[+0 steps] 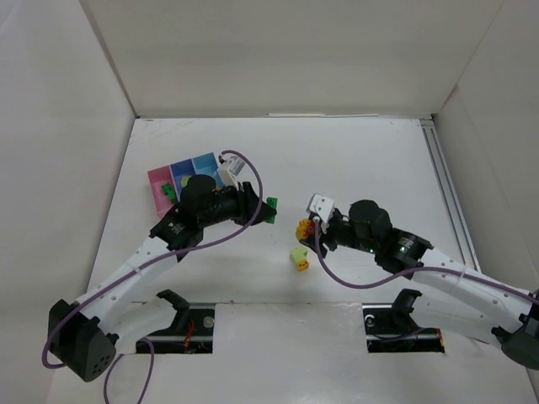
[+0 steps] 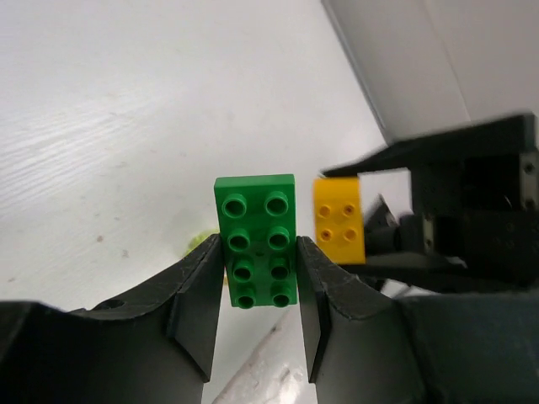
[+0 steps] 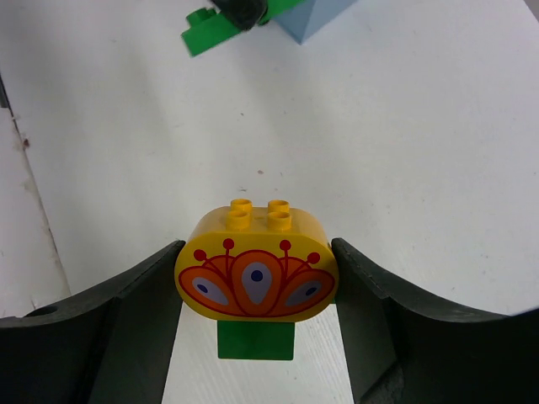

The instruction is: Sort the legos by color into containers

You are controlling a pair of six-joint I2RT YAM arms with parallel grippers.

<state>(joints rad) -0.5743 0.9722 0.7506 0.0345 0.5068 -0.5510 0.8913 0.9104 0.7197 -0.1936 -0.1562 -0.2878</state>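
My left gripper swings the dark green lego over the pink box next and releases it, since that lies to its left in the top view.
My left gripper (image 2: 258, 252) is shut on a dark green eight-stud lego (image 2: 257, 227), its fingers pressing both long sides; from above this gripper (image 1: 268, 210) is at mid-table. My right gripper (image 3: 257, 252) is shut on a yellow oval lego (image 3: 255, 282) with an orange-red pattern, stacked on a green brick (image 3: 257, 341). From above the right gripper (image 1: 312, 225) is just right of the left one. A light green and yellow lego pair (image 1: 299, 257) lies on the table below both. The containers (image 1: 160, 178), one pink and two blue, stand behind the left arm.
A green piece (image 1: 169, 192) lies in the pink box. White walls enclose the table on three sides, with a rail (image 1: 442, 185) along the right edge. In the right wrist view a pale blue box corner (image 3: 316, 17) shows at the top.
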